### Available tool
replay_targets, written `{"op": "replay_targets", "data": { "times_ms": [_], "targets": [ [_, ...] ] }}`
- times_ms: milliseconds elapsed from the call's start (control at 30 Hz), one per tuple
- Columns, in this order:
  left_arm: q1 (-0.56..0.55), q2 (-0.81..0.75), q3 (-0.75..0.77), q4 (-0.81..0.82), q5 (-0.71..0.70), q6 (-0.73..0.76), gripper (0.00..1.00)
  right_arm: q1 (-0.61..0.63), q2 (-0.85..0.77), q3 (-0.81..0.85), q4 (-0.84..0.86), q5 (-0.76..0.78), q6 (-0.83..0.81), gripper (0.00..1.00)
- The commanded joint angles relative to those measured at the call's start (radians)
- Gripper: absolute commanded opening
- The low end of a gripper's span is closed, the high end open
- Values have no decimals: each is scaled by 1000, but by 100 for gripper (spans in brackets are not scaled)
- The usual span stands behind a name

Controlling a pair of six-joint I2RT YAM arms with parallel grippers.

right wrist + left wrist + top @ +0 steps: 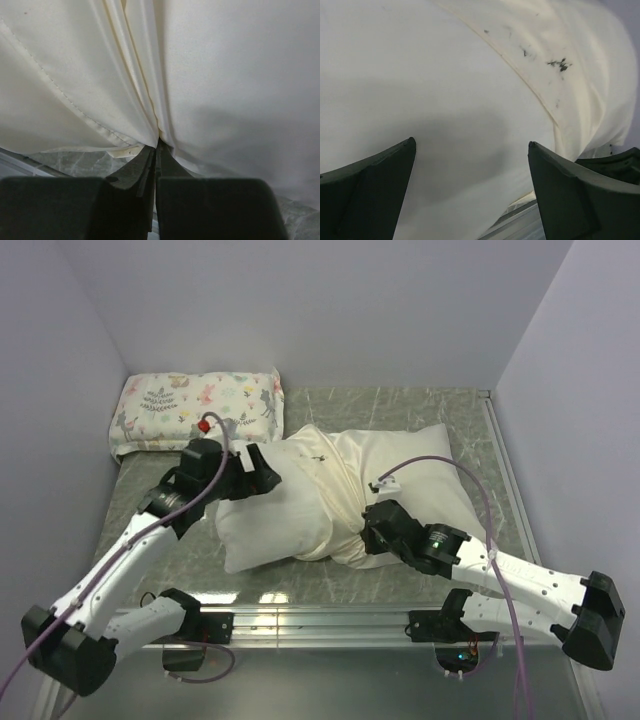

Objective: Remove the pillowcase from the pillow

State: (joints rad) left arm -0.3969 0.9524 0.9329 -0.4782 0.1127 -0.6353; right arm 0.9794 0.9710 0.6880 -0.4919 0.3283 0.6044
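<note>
The pillowcase [420,485] leaves that end of the pillow uncovered under my fingers, so my left gripper will next go down and close on the bare white pillow beside the pillowcase's hem.
The plump white pillow [252,525] lies in the middle of the table with its left end bare. The cream pillowcase [420,485] covers its middle and right part and is bunched at the near edge. My left gripper [268,472] is open at the pillow's upper left. In the left wrist view [471,142] its jaws stand wide apart over the white pillow [420,75], with the pillowcase hem and cream fabric [580,60] to the right. My right gripper [368,525] is shut on a gathered fold of the pillowcase [225,65], the fabric pulled into pleats at the fingertips [157,145].
A small floral animal-print pillow [195,410] lies at the back left corner against the wall. Grey walls close the table on three sides. A metal rail [320,620] runs along the near edge. The marbled tabletop [75,157] shows beneath the hem.
</note>
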Motion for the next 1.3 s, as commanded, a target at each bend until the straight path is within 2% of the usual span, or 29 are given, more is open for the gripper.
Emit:
{"op": "replay_targets", "data": {
  "times_ms": [0,267,367,400,467,500,533,600,733,800,900,1000,1167,1267],
  "targets": [
    [-77,61,4,72,-103,5,99,5,17,24,4,12,-5,4],
    [-158,232,-118,222,-110,-26,98,8,69,24,18,-12,-18,3],
    [-174,270,-215,283,-110,-73,62,7,80,62,-13,-12,-44,8],
    [-181,273,-259,317,-110,-92,41,8,84,102,-23,-8,-54,15],
    [-184,272,-298,343,-110,-109,21,8,87,168,-55,-5,-81,26],
    [-184,263,-333,363,-110,-119,6,8,89,194,-69,-5,-89,41],
    [-187,256,-347,368,-111,-127,0,8,89,220,-89,-5,-110,48],
    [-188,240,-391,392,-111,-144,0,8,92,307,-103,-2,-135,62],
    [-203,203,-436,405,-111,-168,0,-2,179,505,-145,52,-201,74],
    [-215,186,-447,400,-139,-178,0,-37,291,628,-140,71,-253,79],
    [-240,169,-442,383,-153,-190,0,-114,506,804,-143,2,-317,81],
    [-263,148,-424,348,-179,-199,0,-148,760,1043,-253,-15,-347,81],
    [-275,111,-405,299,-208,-211,0,-171,1146,1452,-535,96,-345,81],
    [-284,80,-404,279,-228,-222,0,-209,1218,1500,-596,98,-336,72]
  ]
}}
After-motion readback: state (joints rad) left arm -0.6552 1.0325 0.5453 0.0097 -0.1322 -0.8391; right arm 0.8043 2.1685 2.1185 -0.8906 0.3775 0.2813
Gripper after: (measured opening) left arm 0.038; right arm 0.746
